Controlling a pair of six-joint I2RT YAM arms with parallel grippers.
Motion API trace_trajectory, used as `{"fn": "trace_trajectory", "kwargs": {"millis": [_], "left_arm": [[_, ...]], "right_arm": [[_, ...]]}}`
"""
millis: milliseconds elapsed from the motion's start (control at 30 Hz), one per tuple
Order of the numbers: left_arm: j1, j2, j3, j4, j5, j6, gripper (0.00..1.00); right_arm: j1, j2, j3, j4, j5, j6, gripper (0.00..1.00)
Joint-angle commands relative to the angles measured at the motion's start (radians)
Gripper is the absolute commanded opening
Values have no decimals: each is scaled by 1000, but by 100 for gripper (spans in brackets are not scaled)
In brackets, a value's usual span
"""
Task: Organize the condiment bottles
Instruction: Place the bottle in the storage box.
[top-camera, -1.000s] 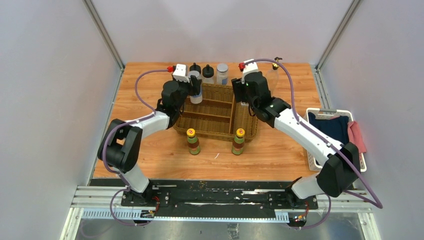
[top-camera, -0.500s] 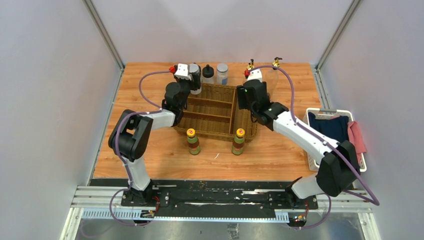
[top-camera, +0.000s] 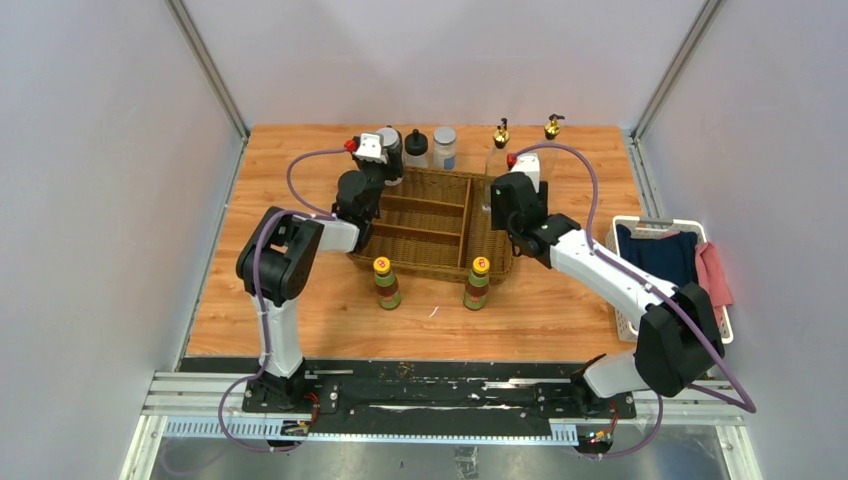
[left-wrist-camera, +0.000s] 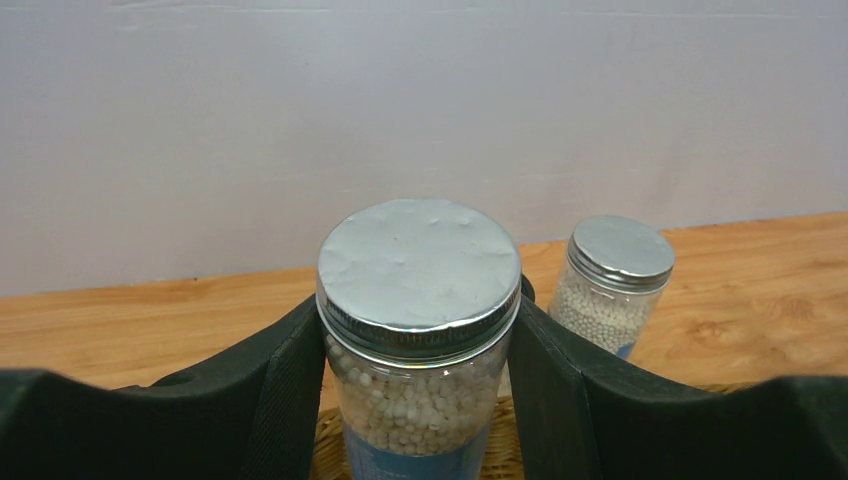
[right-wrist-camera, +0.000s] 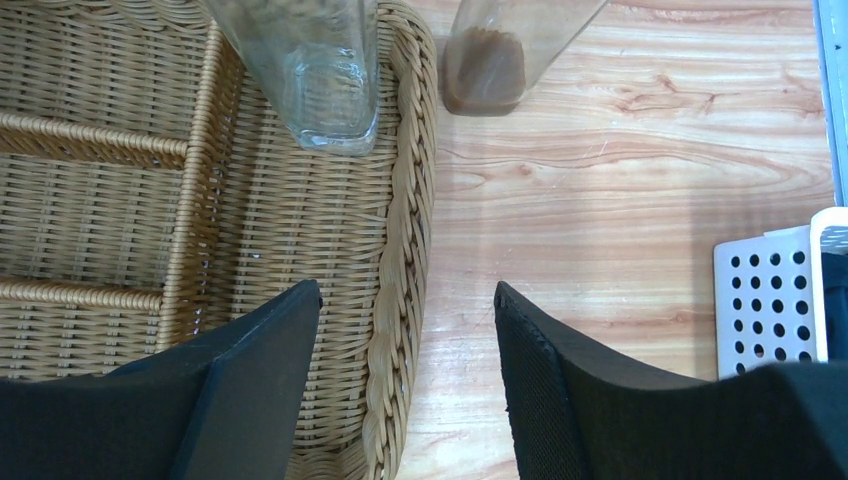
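My left gripper needs to move slightly back next and then down to release the grey-lidded jar of white beads in the basket's empty section nearest the black-capped bottle (top-camera: 415, 147).
My left gripper (top-camera: 387, 168) is shut on a clear grey-lidded jar (left-wrist-camera: 418, 330) of white beads, over the back left corner of the wicker basket (top-camera: 430, 268). A second grey-lidded jar (left-wrist-camera: 615, 280) stands behind the basket next to a black-capped bottle (top-camera: 415, 147). My right gripper (right-wrist-camera: 405, 300) is open and empty, its fingers on either side of the basket's right rim (right-wrist-camera: 405, 200). One gold-topped clear bottle (right-wrist-camera: 320, 70) stands inside the basket's back right compartment. The other (right-wrist-camera: 490, 60) stands on the table just outside it. Two yellow-capped bottles (top-camera: 387, 283) (top-camera: 477, 283) stand in front of the basket.
A white perforated bin (top-camera: 670, 270) with dark and pink cloths sits at the table's right edge; its corner shows in the right wrist view (right-wrist-camera: 780, 300). The basket has dividers forming several compartments. A grey wall runs close behind the back row of bottles.
My left gripper carried the grey-lidded jar from over the basket's left compartments back to its back left corner. My right gripper drew away from the gold-topped bottle, which now stands alone in the basket.
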Motion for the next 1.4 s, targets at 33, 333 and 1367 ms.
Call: {"fn": "trace_trajectory", "kwargs": {"millis": [33, 333, 1367], "left_arm": [[-6, 28, 38, 154, -30, 55, 17], [-4, 62, 29, 170, -43, 69, 17], [-7, 79, -41, 132, -101, 35, 21]], "right_arm": [[-20, -6, -30, -8, 45, 43, 67], [-67, 16, -68, -7, 12, 96, 67], [-139, 236, -74, 27, -178, 212, 43]]}}
